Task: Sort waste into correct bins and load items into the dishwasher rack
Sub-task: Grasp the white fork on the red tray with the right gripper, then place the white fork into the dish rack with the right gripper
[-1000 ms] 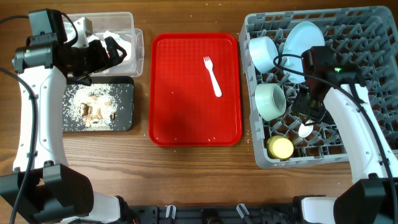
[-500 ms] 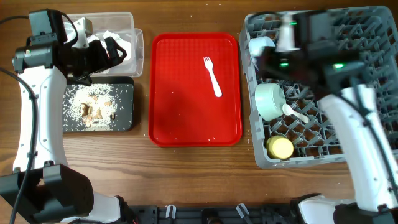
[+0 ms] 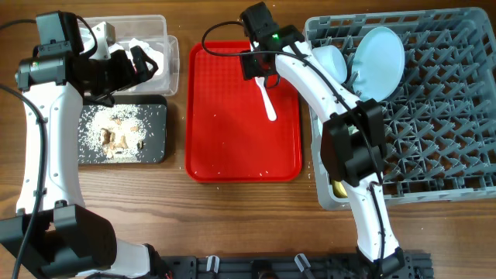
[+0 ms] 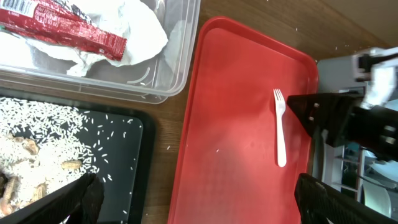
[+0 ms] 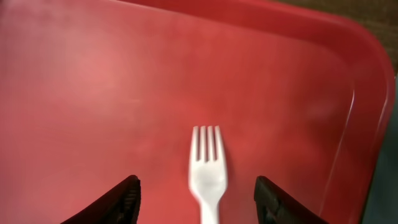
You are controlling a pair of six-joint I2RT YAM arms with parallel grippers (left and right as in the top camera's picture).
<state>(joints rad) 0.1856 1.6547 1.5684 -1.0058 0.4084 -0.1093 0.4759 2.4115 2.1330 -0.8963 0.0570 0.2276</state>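
I will next lower my right gripper onto the fork's neck [image 3: 260,81] [image 5: 209,200], with one finger going down each side, and close it, because the white fork lies on the tray below my right gripper.
The white fork [image 5: 208,168] lies on the red serving tray [image 3: 225,132]. My right gripper [image 5: 199,202] hangs open just above it, with a finger on either side of the fork's neck and neither touching it. Overhead, this gripper [image 3: 261,77] is at the tray's back, just right of centre. My left gripper [image 3: 142,63] is open and empty by the clear tub [image 3: 172,62], which holds white napkins [image 4: 134,34] and the red wrapper [image 4: 62,28]. Rice scraps [image 3: 116,133] fill the black tray [image 3: 160,151]. The grey rack [image 3: 434,116] holds the blue plate [image 3: 380,53] and a blue bowl [image 3: 329,62].
My right arm [image 3: 349,147] stretches across the rack's left side and hides what sits there. The rack's pegs stand upright across its right half. Wooden table [image 3: 232,217] runs along the front.
My right arm swung left from inside the rack to above the fork on the red tray, and its jaws opened. The left arm has not moved.
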